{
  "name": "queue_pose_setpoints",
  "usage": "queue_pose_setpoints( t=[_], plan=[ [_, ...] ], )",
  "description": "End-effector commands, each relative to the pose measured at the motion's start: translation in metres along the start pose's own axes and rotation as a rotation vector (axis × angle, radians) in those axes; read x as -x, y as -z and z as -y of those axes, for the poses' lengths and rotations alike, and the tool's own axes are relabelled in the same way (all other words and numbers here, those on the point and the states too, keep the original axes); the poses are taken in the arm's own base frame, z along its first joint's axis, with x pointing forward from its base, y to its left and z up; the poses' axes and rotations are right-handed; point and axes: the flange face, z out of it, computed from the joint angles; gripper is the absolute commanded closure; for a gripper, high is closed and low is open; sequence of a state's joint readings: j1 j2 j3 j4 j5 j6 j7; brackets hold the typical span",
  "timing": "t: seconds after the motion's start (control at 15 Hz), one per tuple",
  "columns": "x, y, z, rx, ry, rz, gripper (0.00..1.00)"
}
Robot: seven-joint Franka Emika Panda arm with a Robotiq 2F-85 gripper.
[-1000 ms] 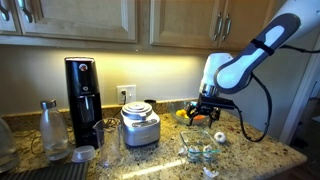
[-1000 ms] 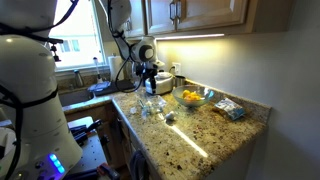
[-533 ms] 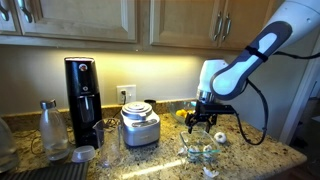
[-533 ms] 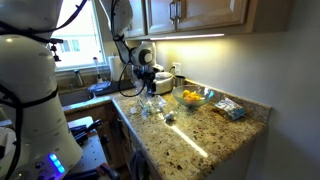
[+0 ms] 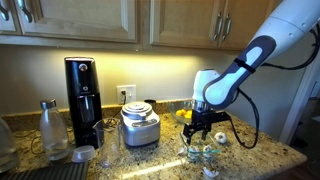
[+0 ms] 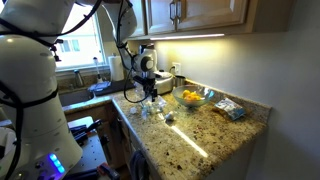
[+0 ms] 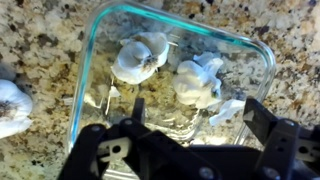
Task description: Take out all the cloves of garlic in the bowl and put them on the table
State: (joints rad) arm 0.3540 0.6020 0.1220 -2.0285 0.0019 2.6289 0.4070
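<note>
Next, my gripper lowers and turns into the clear glass bowl (image 7: 84, 75) around the clove to the right in the wrist view, which faces my fingers' gap.
In the wrist view the clear glass bowl (image 7: 84, 75) lies on the speckled granite table (image 7: 40, 40) right under me. Two cloves of garlic lie in it, one (image 7: 140, 57) at the upper left and one (image 7: 198, 80) to its right, with a scrap of peel beside them. Another clove (image 7: 10, 105) lies on the table outside the bowl's left wall. My gripper (image 7: 198, 112) is open and empty, its fingers just above the bowl's near side. In both exterior views the gripper (image 5: 200, 132) (image 6: 149, 93) hangs low over the bowl (image 5: 200, 152) (image 6: 150, 109).
A bowl of orange-yellow fruit (image 5: 184, 113) (image 6: 190, 97) stands behind the glass bowl. A steel appliance (image 5: 140, 125), a black machine (image 5: 82, 95) and a glass bottle (image 5: 51, 129) stand along the counter. A blue packet (image 6: 230, 108) lies near the counter's corner.
My gripper has come down to just over the glass bowl. The jaws stay open.
</note>
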Motion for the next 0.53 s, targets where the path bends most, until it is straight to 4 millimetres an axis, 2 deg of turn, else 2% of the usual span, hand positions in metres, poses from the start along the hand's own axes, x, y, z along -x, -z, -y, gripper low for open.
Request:
queue_pose_setpoints(
  t=[0.0, 0.47],
  plan=[
    [-0.003, -0.007, 0.005, 0.026, 0.076, 0.027, 0.0],
    [-0.007, -0.02, 0.009, 0.06, 0.174, 0.036, 0.0]
  ],
)
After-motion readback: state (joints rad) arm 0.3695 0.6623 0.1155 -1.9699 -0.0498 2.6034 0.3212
